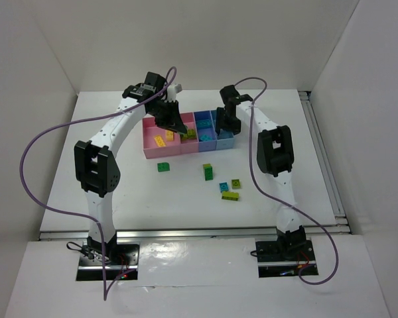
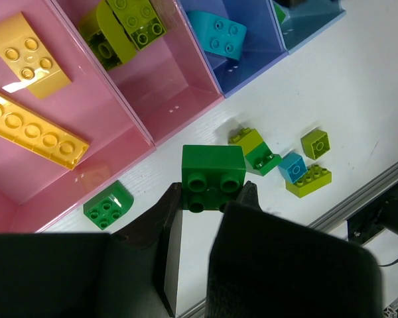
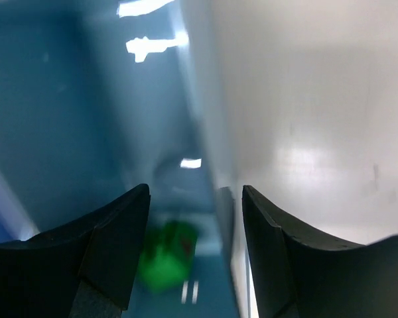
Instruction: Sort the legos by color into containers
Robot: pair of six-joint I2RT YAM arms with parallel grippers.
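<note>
My left gripper moves over the light blue bin (image 1: pixel 224 142) (image 2: pixel 310 28), to the right in the top view, and lowers to release next, since that bin holds a green brick.
My left gripper (image 2: pixel 211 193) is shut on a dark green brick (image 2: pixel 212 162) and holds it above the pink bins (image 2: pixel 186 86). In the top view it (image 1: pixel 180 130) hangs over the pink bins (image 1: pixel 152 154). The first pink bin holds two yellow bricks (image 2: pixel 33 129), the second holds lime bricks (image 2: pixel 123 30), and the blue-violet bin (image 2: pixel 252 66) holds a cyan brick (image 2: pixel 219 34). My right gripper (image 3: pixel 196 199) is open and empty over the side wall of the light blue bin (image 3: pixel 66 119), above a blurred green brick (image 3: pixel 166 265).
Loose bricks lie on the table in front of the bins: a dark green one (image 1: pixel 162 166), a lime and green stack (image 1: pixel 207 171), a cyan one (image 1: pixel 223 187), and two lime ones (image 1: pixel 235 183). A metal rail (image 1: pixel 186 233) runs along the near edge.
</note>
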